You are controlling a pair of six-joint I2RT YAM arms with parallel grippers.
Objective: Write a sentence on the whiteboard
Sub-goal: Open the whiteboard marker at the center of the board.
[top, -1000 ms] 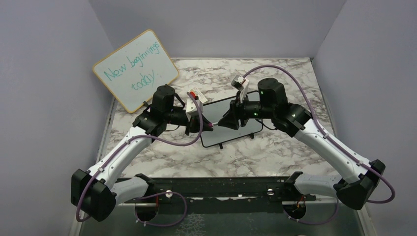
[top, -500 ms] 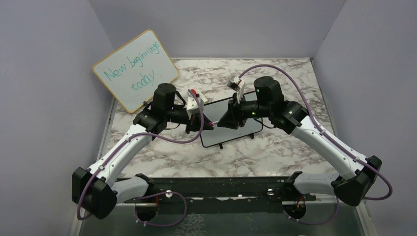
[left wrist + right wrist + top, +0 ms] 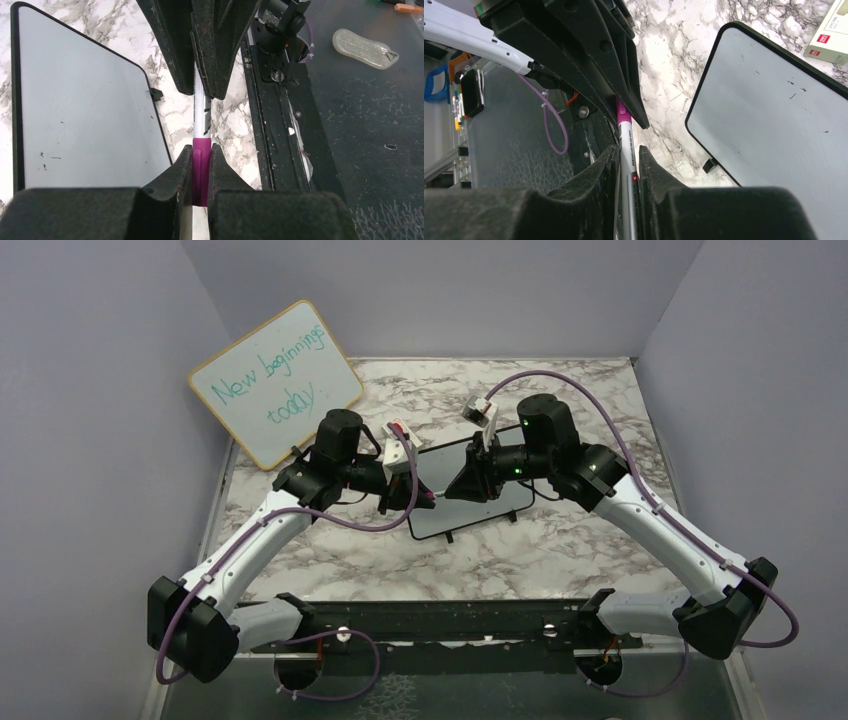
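Note:
My left gripper should next pull the marker's cap off to the left in the top view and down onto the marble beside the whiteboard, then let go of it, because the cap covers the marker's tip.
The whiteboard lies flat on the marble table, black-framed and blank apart from a few dark specks; no sentence shows on it. Just above its left end a marker hangs level between both arms. My left gripper is shut on the marker's magenta cap. Facing it, my right gripper is shut on the white barrel, with both pads against it. The two pairs of fingertips nearly meet, and the marker's tip is hidden inside the cap.
A larger wood-framed board with teal writing leans at the back left wall. A white box lies beyond the whiteboard's far edge. A black rail runs along the near table edge, and a translucent lump rests on the dark mat.
My right gripper's jaws have closed in onto the marker barrel, and that arm has edged left toward the left gripper. The left gripper has kept its hold on the cap.

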